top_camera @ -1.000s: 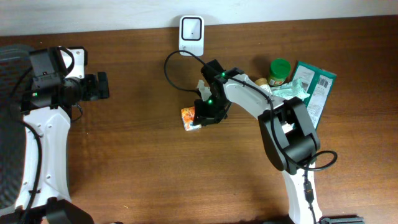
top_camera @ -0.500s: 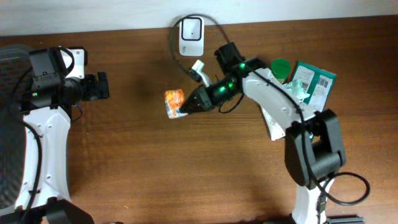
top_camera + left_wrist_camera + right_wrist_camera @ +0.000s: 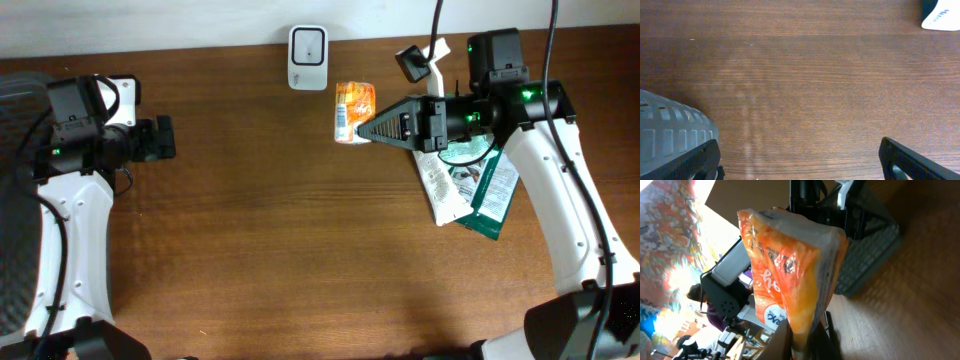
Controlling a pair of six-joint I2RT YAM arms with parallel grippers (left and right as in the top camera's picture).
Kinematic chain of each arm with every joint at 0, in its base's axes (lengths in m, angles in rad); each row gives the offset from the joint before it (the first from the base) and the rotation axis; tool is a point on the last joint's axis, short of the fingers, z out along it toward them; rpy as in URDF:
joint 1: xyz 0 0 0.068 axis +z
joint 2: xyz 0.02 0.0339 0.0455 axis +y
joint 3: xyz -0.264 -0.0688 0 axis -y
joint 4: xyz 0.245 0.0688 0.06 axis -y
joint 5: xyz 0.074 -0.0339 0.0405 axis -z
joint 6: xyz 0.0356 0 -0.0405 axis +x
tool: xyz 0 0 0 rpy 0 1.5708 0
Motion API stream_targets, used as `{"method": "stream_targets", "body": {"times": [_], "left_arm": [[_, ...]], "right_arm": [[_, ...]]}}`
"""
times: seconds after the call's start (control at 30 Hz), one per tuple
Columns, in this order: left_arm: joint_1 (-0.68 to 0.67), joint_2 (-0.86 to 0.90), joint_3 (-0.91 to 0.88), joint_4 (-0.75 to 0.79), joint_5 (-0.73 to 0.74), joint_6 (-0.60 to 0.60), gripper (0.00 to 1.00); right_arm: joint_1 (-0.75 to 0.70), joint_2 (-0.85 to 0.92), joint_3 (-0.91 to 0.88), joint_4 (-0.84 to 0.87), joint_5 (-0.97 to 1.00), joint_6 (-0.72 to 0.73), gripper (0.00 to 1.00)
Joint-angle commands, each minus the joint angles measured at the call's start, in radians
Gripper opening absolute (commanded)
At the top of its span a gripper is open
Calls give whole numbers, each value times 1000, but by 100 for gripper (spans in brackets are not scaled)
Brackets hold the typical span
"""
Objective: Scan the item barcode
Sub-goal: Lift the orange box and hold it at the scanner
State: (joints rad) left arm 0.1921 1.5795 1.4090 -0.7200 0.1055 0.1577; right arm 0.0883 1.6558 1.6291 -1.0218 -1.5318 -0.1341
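The robot's right gripper needs to tip down next and carry the packet away from the robot's base over the scanner (image 3: 307, 45), then to the pile, then release it.
An orange snack packet (image 3: 354, 108), the item, hangs above the table just right of the white scanner (image 3: 307, 45) at the back edge. A white barcode patch shows on the packet's left side. My right gripper (image 3: 366, 131) is shut on the packet's right end. In the right wrist view the packet (image 3: 790, 275) stands up out of the shut right gripper (image 3: 802, 341), pinched at its lower end. My left gripper (image 3: 166, 138) stays at the far left, open. In the left wrist view the left gripper (image 3: 800, 162) holds nothing over bare wood.
A pile of flat packets (image 3: 462, 182) lies under the right arm at the right. A grey mesh basket (image 3: 14, 200) fills the left edge and shows as a corner (image 3: 670, 131) in the left wrist view. The scanner's corner (image 3: 943, 15) peeks in there at top right.
The right gripper closed on the orange packet, lifted it off the table and swung it up and to the right, beside the scanner. The left arm has not moved.
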Motion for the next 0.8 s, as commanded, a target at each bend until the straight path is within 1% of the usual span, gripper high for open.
{"method": "stream_targets", "body": {"times": [0.0, 0.03, 0.1, 0.13, 0.23, 0.27, 0.37, 0.47, 0.57, 0.6, 0.63, 0.67, 0.7, 0.73, 0.77], "left_arm": [[3, -3, -1, 0, 11, 13, 99], [3, -3, -1, 0, 11, 13, 99], [3, -3, -1, 0, 11, 13, 99], [3, -3, -1, 0, 11, 13, 99], [3, -3, -1, 0, 11, 13, 99], [3, -3, -1, 0, 11, 13, 99], [3, -3, -1, 0, 11, 13, 99], [3, -3, -1, 0, 11, 13, 99], [3, -3, -1, 0, 11, 13, 99], [3, -3, -1, 0, 11, 13, 99], [3, -3, -1, 0, 11, 13, 99], [3, -3, -1, 0, 11, 13, 99], [3, -3, -1, 0, 11, 13, 99], [3, -3, -1, 0, 11, 13, 99], [3, -3, -1, 0, 11, 13, 99]], "right_arm": [[0, -3, 5, 8, -20, -14, 4], [-4, 6, 6, 19, -20, 25, 4], [-18, 31, 6, 123, -20, 161, 4], [-23, 45, 5, 222, -20, 280, 4], [-23, 46, 6, 321, -20, 384, 4], [-23, 46, 5, 323, -12, 387, 4], [-23, 46, 6, 323, 154, 431, 4], [-7, 46, 6, 323, 383, 452, 4], [81, 53, 60, 296, 724, 476, 4], [119, 83, 153, 227, 874, 455, 4], [138, 112, 232, 165, 952, 427, 4], [175, 185, 381, 72, 1095, 388, 4], [200, 230, 463, 36, 1194, 360, 4], [255, 330, 606, 23, 1406, 266, 4], [297, 404, 658, 58, 1580, 187, 4]]}}
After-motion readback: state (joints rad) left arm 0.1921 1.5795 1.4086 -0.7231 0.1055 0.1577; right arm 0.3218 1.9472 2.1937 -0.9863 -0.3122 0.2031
